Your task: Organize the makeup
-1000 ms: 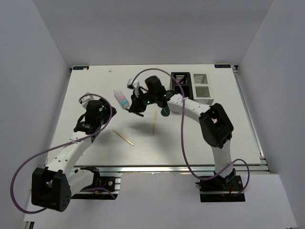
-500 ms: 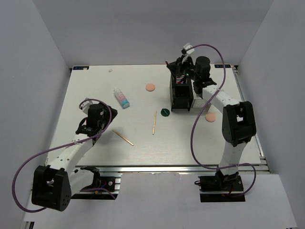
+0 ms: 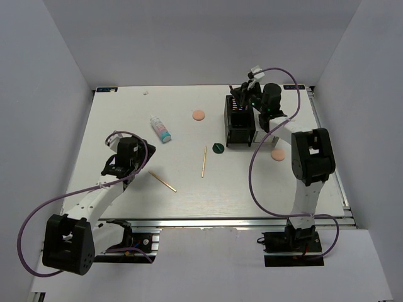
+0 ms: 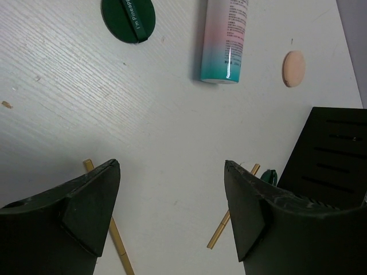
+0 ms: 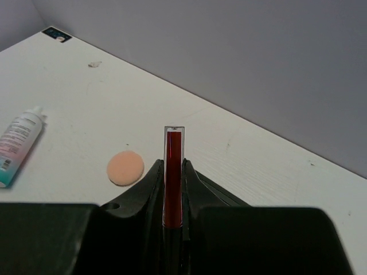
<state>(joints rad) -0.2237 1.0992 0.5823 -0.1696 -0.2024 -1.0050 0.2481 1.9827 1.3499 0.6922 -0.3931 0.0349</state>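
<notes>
The left gripper goes down and to the right in the top view over the nearest tan stick's far end [image 3: 153,174] [image 4: 89,166] next, because that end lies clear.
My right gripper [image 3: 242,102] [image 5: 172,166] is shut on a dark-red lip gloss [image 5: 173,172] and holds it upright over the back end of the black organizer box [image 3: 240,129]. My left gripper [image 3: 123,158] [image 4: 172,167] is open and empty above the table at the left. Loose on the table are a white tube with a pink-teal label [image 3: 161,129] [image 4: 225,40], a peach puff [image 3: 199,115] [image 5: 125,168], a second puff [image 3: 278,154], a dark-green disc [image 3: 218,148], and two tan sticks [image 3: 204,162] [image 3: 162,182]. The left wrist view shows another green disc [image 4: 128,17].
The black organizer also shows at the right of the left wrist view [image 4: 335,149]. The right arm partly hides the white organizer that stands right of it. Grey walls close the table on three sides. A metal rail [image 3: 220,223] runs along the near edge.
My right arm has swung from the table's middle near the tube to the black organizer at the back right, carrying the lip gloss. The left gripper has hardly moved.
</notes>
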